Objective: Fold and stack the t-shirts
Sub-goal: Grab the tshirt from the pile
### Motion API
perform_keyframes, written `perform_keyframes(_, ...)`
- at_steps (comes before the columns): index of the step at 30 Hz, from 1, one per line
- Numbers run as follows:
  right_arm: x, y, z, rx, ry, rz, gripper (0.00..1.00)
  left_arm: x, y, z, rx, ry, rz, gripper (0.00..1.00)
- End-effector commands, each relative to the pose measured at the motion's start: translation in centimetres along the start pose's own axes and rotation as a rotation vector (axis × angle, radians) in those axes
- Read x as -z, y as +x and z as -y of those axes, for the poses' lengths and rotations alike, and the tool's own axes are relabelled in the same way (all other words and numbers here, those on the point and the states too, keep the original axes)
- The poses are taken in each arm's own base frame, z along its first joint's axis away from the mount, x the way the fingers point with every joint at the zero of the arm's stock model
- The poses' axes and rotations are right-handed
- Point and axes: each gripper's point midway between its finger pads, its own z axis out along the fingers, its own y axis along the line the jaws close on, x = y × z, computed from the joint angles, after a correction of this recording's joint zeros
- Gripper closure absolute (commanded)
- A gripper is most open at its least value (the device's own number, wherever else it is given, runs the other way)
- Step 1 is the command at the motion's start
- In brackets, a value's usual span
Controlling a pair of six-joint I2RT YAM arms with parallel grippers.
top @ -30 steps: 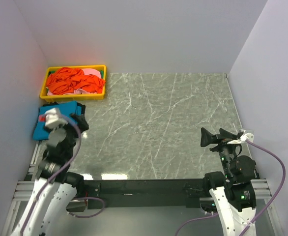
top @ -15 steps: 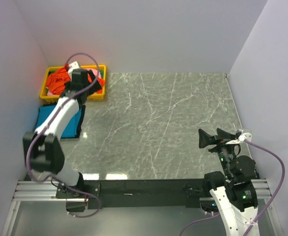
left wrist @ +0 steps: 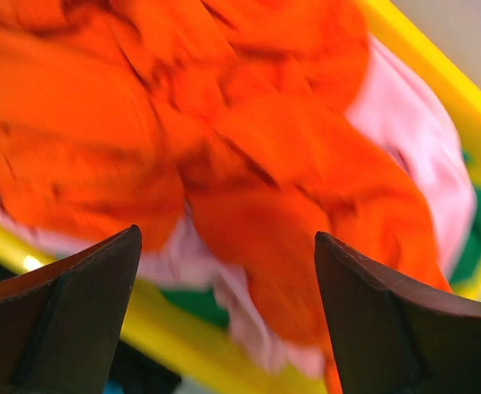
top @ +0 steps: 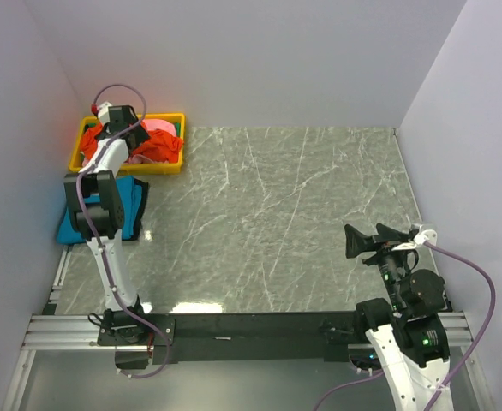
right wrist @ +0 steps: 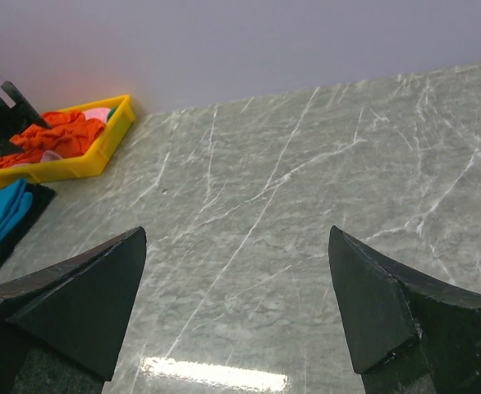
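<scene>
The orange t-shirt's creased middle (left wrist: pixel 179 156) gets my left gripper next, down and easing left in the top view, since these t-shirt folds lie below its open fingers.
An orange t-shirt (top: pixel 152 142) lies crumpled in the yellow tray (top: pixel 172 168) at the table's far left, with a pale pink t-shirt (top: pixel 160 127) beneath and behind it. My left gripper (top: pixel 119 130) hangs open just over this pile. In the left wrist view its dark fingers (left wrist: pixel 68 312) flank the orange t-shirt (left wrist: pixel 249 148) and the pink t-shirt (left wrist: pixel 413 139) without closing on them. A teal blue t-shirt (top: pixel 73 224) lies folded in front of the tray. My right gripper (top: pixel 367 241) stands open over bare table at the near right, nothing between its fingertips (right wrist: pixel 236 233).
Green cloth (left wrist: pixel 478 238) shows in the tray under the pink one. A black mat (top: pixel 140 199) lies under the blue t-shirt. White walls close the table on the left, back and right. The right wrist view takes in the tray (right wrist: pixel 68 168) across the marbled tabletop (right wrist: pixel 306 189).
My left arm has swung out from near its base, over the blue t-shirt, to the tray, and its gripper now hangs over the orange t-shirt. The right arm has barely moved.
</scene>
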Motion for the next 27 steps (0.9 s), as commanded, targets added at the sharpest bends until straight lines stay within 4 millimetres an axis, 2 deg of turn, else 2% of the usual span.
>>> perform_keyframes(1,-0.4,0.4,-0.5,0.019,-0.029,-0.03,0.02,-1.8,-4.9,0.7,0.075,0.025,0.132,0.09)
perform_keyframes(6,-0.7,0.7,-0.5,0.015,-0.028,-0.05,0.02,-5.2,-4.4,-0.9,0.11,0.016,0.103,0.13)
perform_keyframes(7,-0.7,0.8,-0.4,0.013,-0.023,-0.055,0.02,-5.9,-4.1,-1.0,0.113,0.025,0.089,0.16)
perform_keyframes(9,-0.8,0.8,-0.4,0.012,-0.022,-0.058,0.02,-6.4,-4.7,-1.4,0.121,0.041,0.11,0.21)
perform_keyframes(10,-0.8,0.8,-0.4,0.012,-0.022,-0.058,0.02,-6.6,-4.4,-1.8,0.119,0.044,0.108,0.32)
perform_keyframes(11,-0.8,0.8,-0.5,0.012,-0.022,-0.057,0.02,-6.5,-5.0,-1.8,0.122,0.065,0.122,0.37)
perform_keyframes(12,-0.8,0.8,-0.4,0.01,-0.02,-0.059,0.02,-6.5,-5.4,-1.6,0.129,0.099,0.135,0.49)
perform_keyframes(15,-0.9,0.9,-0.4,0.012,-0.02,-0.065,0.02,-6.0,-6.6,-1.0,0.121,0.158,0.163,0.72)
perform_keyframes(16,-0.9,0.9,-0.4,0.011,-0.019,-0.068,0.02,-5.9,-7.0,-0.7,0.119,0.178,0.183,0.89)
perform_keyframes(17,-0.9,1.0,-0.4,0.009,-0.018,-0.07,0.02,-5.3,-7.7,-0.2,0.116,0.206,0.193,0.97)
perform_keyframes(18,-0.9,0.9,-0.4,0.009,-0.019,-0.068,0.02,-4.9,-8.1,0.2,0.115,0.222,0.204,0.99)
perform_keyframes(21,-0.9,0.9,-0.3,0.009,-0.015,-0.064,0.02,-2.6,-10.4,1.6,0.132,0.293,0.251,0.99)
perform_keyframes(22,-0.8,0.9,-0.4,0.009,-0.017,-0.065,0.02,-1.0,-11.7,2.2,0.143,0.324,0.284,0.99)
perform_keyframes(24,-0.8,0.9,-0.5,0.009,-0.022,-0.063,0.02,1.1,-13.2,3.1,0.173,0.375,0.309,1.0)
perform_keyframes(25,-0.8,0.8,-0.5,0.01,-0.024,-0.06,0.02,3.4,-14.9,3.9,0.189,0.408,0.339,1.0)
perform_keyframes(27,-0.8,0.8,-0.6,0.015,-0.029,-0.062,0.02,6.1,-16.4,4.9,0.218,0.443,0.359,0.99)
